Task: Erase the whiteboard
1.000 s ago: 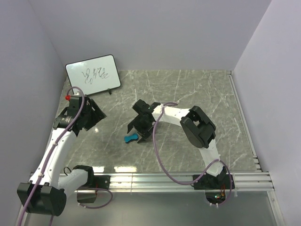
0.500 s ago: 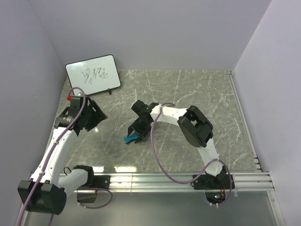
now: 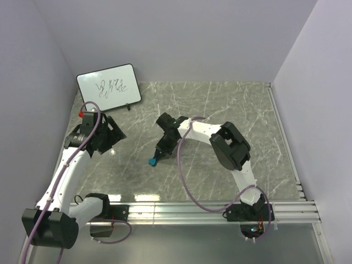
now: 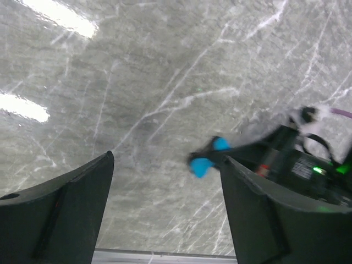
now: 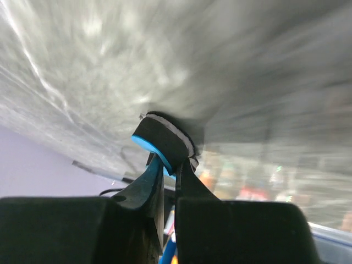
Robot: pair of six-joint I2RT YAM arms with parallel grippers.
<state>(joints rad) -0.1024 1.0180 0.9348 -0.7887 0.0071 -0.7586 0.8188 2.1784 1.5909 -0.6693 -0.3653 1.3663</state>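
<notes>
The whiteboard's unmarked side edge [image 3: 81, 89] lies outward of my left gripper, to its left in the top view, so I will swing there and turn to straddle it.
The whiteboard [image 3: 108, 88], white with a thin black frame and black scribbles, leans at the back left against the wall. A small blue eraser [image 3: 152, 161] with a black felt face sits mid-table. My right gripper [image 3: 157, 157] is shut on it from above. The right wrist view shows the eraser [image 5: 162, 140] pinched edge-on between the two fingers of the right gripper [image 5: 171, 165]. My left gripper [image 3: 113, 135] hangs open over the marble, between board and eraser. In the left wrist view the left gripper [image 4: 168, 159] holds nothing, and the eraser [image 4: 202, 165] lies ahead.
Purple-grey walls close in the table at the back and on both sides. A metal rail [image 3: 220, 209] runs along the near edge. The right arm's purple cable [image 3: 184, 187] loops over the marble [image 3: 242, 110] near the eraser.
My right gripper has closed on the blue eraser, which has turned but still lies blue side up. The left fingers have spread a little wider; that arm has barely moved.
</notes>
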